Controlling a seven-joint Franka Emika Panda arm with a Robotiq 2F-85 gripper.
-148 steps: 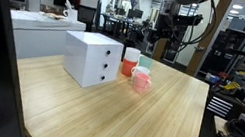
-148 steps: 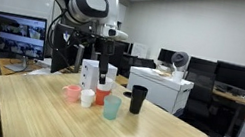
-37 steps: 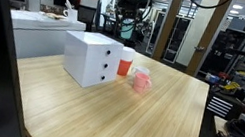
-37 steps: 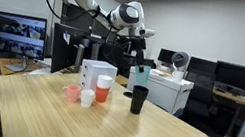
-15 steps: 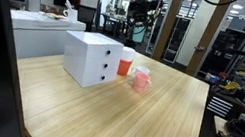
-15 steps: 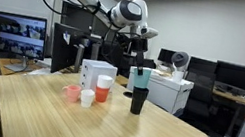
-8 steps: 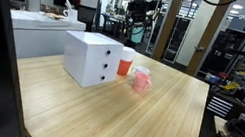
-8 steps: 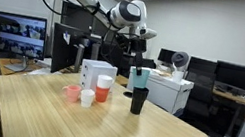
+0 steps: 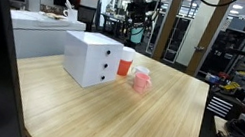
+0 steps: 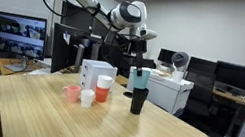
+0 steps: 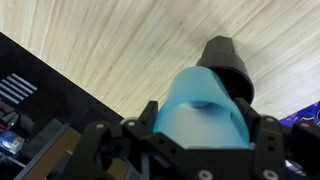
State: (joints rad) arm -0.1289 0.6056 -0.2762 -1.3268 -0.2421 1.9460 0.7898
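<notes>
My gripper will lower until the light blue cup it is holding sits inside the black cup, then release it, because the light blue cup hangs just above the black cup's opening [image 10: 141, 90] [image 11: 237, 82].
My gripper [image 10: 139, 70] is shut on a light blue cup [image 10: 141, 78] and holds it just above a black cup [image 10: 138, 103] that stands on the wooden table [image 10: 101, 131]. In the wrist view the blue cup [image 11: 203, 120] fills the space between the jaws and the black cup [image 11: 226, 62] shows right behind it. A white three-drawer box [image 9: 91, 58] stands on the table with a red cup [image 10: 102, 93], a white cup [image 10: 87, 98] and a pink mug [image 10: 71, 93] beside it. In an exterior view the gripper [image 9: 138, 19] hangs behind the box.
The pink mug [image 9: 142, 81] and red cup [image 9: 127, 67] stand right of the white box. Desks with monitors [image 10: 231, 76], a white cabinet [image 10: 160, 88] and shelving [image 9: 228, 57] surround the table. A wooden post [image 9: 204, 37] stands behind the table's far edge.
Earlier the blue cup stood on the table by the other cups; it was lifted and carried to the black cup. Over the last second it has hardly moved.
</notes>
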